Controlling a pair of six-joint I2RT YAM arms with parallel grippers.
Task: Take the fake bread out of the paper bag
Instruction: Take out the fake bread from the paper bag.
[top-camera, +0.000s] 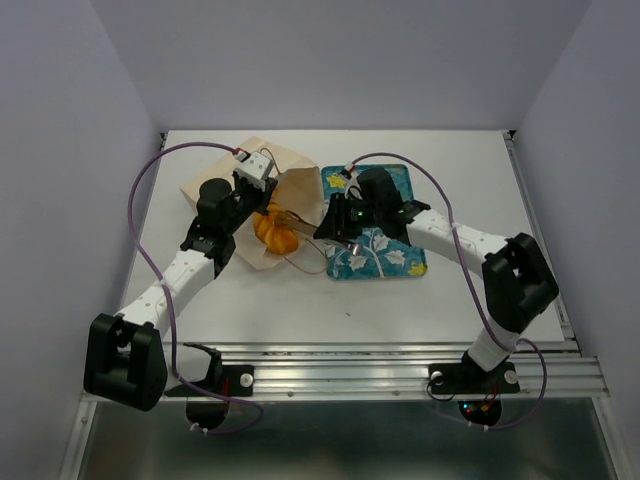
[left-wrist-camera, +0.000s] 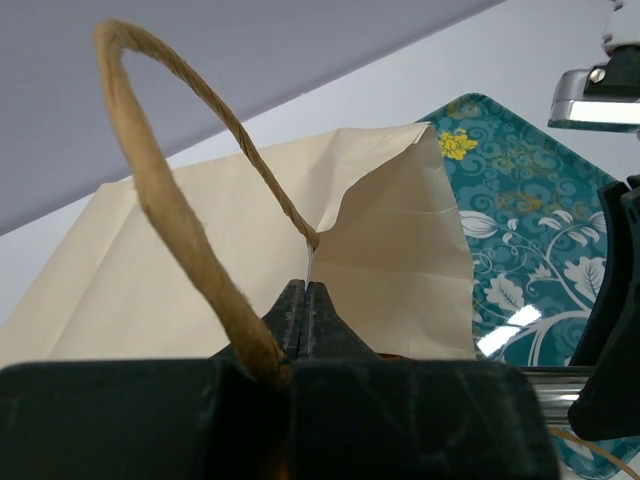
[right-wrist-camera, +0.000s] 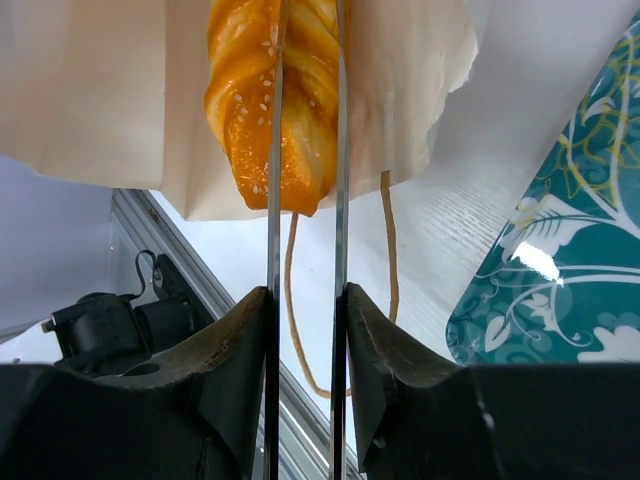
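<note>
My right gripper draws the loaf (right-wrist-camera: 305, 90) to the right in the top view next, to the tray's bare side opposite the bag. It then lowers and releases the loaf.
The pale tan paper bag (top-camera: 290, 185) lies on its side, its mouth toward the teal tray. My left gripper (top-camera: 255, 205) is shut on the bag's upper mouth edge (left-wrist-camera: 310, 262), beside a brown loop handle (left-wrist-camera: 170, 200). The braided orange loaf (right-wrist-camera: 305, 90) sticks out of the bag mouth (right-wrist-camera: 90, 90); it shows as an orange mass in the top view (top-camera: 275, 232). My right gripper (right-wrist-camera: 305, 300) is shut on thin metal tongs (right-wrist-camera: 273, 200), whose two blades reach over the loaf's end. I cannot tell whether they pinch it.
The teal floral tray (top-camera: 405, 262) lies right of the bag, under my right arm; it also shows in the right wrist view (right-wrist-camera: 570, 250). The bag's lower handle loop (right-wrist-camera: 290, 300) lies on the table. A metal rail (top-camera: 400, 365) runs along the near edge.
</note>
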